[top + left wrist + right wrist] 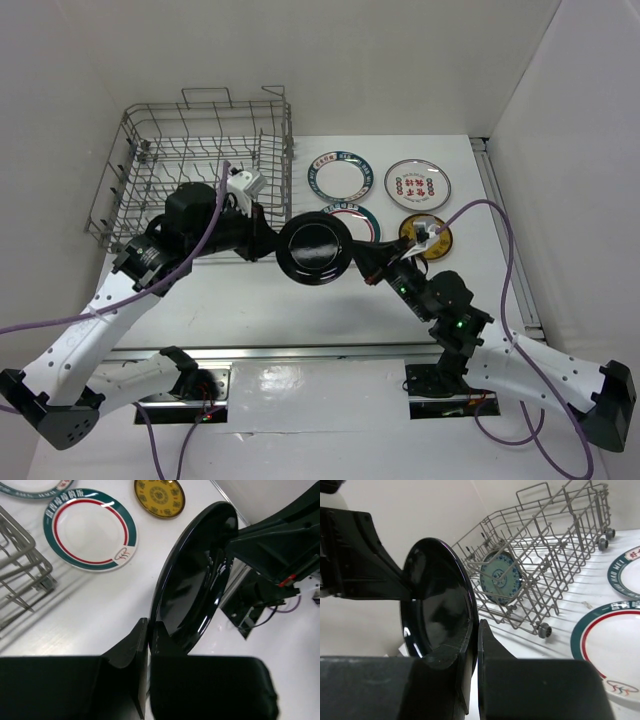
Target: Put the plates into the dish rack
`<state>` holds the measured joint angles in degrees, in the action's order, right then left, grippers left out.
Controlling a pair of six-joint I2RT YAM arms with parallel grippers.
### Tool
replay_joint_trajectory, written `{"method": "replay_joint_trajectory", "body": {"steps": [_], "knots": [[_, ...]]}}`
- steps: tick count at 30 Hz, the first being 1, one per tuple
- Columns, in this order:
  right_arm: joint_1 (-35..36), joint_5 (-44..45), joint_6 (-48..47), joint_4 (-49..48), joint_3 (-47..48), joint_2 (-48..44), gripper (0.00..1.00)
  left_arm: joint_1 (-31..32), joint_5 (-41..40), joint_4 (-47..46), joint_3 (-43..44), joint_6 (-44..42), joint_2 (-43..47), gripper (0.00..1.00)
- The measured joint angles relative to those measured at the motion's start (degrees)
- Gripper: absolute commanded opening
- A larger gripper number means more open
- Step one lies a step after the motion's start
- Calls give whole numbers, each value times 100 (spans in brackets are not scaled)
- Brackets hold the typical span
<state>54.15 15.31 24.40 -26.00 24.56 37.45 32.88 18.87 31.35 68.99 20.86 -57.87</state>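
Note:
The black plate goes left in the top view in my left gripper next, down beside the teal plate (501, 577) for release, as the dish rack lies on that side.
The black plate (316, 248) hangs on edge above the table, right of the dish rack (200, 165). My left gripper (274, 243) is shut on its left rim and my right gripper (362, 262) is shut on its right rim. In the left wrist view the left gripper (149, 632) pinches the black plate (195, 580). In the right wrist view the right gripper (475, 640) pinches the black plate (437, 605). The pale teal plate (501, 577) stands upright in the dish rack (555, 545).
On the table right of the rack lie a green-rimmed plate (337, 176), a white plate with red marks (417, 183), the yellow plate (432, 240) and a second green-rimmed plate (362, 222), partly hidden behind the black one. White walls close in the table.

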Motion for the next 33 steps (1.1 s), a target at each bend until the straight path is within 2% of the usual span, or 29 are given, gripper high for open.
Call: {"method": "replay_joint_trajectory", "body": {"steps": [1,5,6,7,8,11,14,21,23,25,27,30,33], "knots": [[-2,-2,26,-42,7,24,0,0,4,17,0,-24,0,1],[-2,-11,42,-186,31,96,2,-33,13,-13,0,-120,-4,0],[-2,-11,44,-208,31,122,48,-42,11,-11,0,-122,-2,0],[-2,-11,98,-234,31,149,87,-46,-11,-11,0,-118,-2,0],[0,-37,133,-291,31,184,100,-44,-46,-11,0,-94,-2,0],[0,-50,177,-293,76,232,100,2,-378,39,13,46,66,0],[0,52,219,-199,157,229,100,15,-1318,378,299,205,214,0],[0,271,221,304,227,133,100,15,-4597,605,1458,179,774,0],[0,310,214,485,293,192,100,13,-5779,492,1650,7,811,0],[0,304,214,605,361,295,100,-7,-6876,17,1491,-417,782,0],[0,275,212,680,428,409,100,-107,-7619,-765,970,-1097,763,0],[0,192,212,793,501,540,100,-531,-8052,-1561,264,-1932,568,0],[0,122,205,870,516,599,100,-1119,-8067,-1674,240,-2065,33,0]]}}
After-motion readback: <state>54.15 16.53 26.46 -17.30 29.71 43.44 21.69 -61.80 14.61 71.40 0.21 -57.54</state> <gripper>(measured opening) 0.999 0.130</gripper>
